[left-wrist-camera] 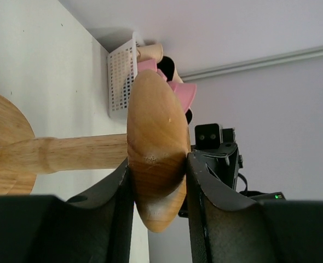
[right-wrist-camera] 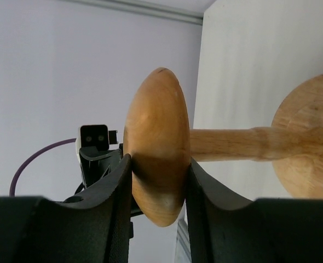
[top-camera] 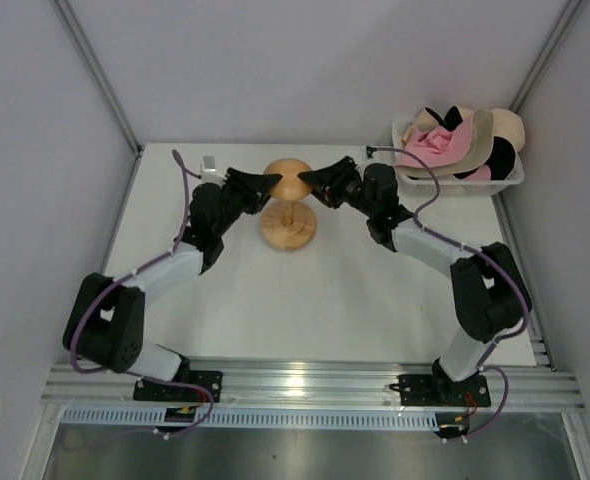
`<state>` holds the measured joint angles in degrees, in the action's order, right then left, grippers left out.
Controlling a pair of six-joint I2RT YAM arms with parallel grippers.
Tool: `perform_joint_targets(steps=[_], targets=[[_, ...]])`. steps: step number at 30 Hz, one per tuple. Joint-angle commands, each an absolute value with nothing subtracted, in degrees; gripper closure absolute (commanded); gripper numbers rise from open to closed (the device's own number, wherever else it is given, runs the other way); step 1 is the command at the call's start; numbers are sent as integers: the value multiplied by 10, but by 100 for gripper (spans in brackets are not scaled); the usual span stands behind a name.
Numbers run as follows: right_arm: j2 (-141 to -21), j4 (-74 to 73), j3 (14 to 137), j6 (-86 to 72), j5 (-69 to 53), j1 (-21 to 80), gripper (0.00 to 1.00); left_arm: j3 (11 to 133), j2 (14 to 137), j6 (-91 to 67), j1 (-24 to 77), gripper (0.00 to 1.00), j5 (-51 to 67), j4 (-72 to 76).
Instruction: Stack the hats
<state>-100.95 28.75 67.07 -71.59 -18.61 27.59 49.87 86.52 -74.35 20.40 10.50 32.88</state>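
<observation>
The stand goes back to the bare table nearer me next, drawn by my right gripper, which then opens; both my grippers hold the cap.
The hats (top-camera: 462,143) lie piled in a white lattice basket (top-camera: 415,178) at the table's back right: a pink one (top-camera: 427,148), a cream-beige one (top-camera: 481,138), a pale peach one (top-camera: 510,126) and a black one (top-camera: 445,118). The wooden mushroom-shaped stand (top-camera: 288,180) stands upright at the table's middle back with nothing on it. My left gripper (top-camera: 272,181) is shut on the left edge of its cap (left-wrist-camera: 156,137). My right gripper (top-camera: 306,180) is shut on the right edge of the cap (right-wrist-camera: 159,137). Neither gripper touches a hat.
The stand's round base (top-camera: 288,229) rests on the white table. The basket (left-wrist-camera: 121,76) with the pink hat (left-wrist-camera: 182,94) also shows behind the cap in the left wrist view. Grey walls enclose the table at the back and on both sides.
</observation>
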Motion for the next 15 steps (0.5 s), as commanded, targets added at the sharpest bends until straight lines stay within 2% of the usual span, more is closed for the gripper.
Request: perform_joint_targets(steps=[1, 7, 10, 15], targets=[[-934, 265, 633, -607, -170, 347, 88, 432, 781, -620, 293, 91, 155, 352], [-810, 200, 527, -591, -108, 400, 88, 322, 665, -612, 333, 90, 126, 355], [-743, 171, 481, -590, -70, 411, 85, 298, 620, -609, 348, 90, 120, 323], [-702, 137, 443, -600, -67, 423, 85, 284, 563, -611, 394, 90, 90, 246]])
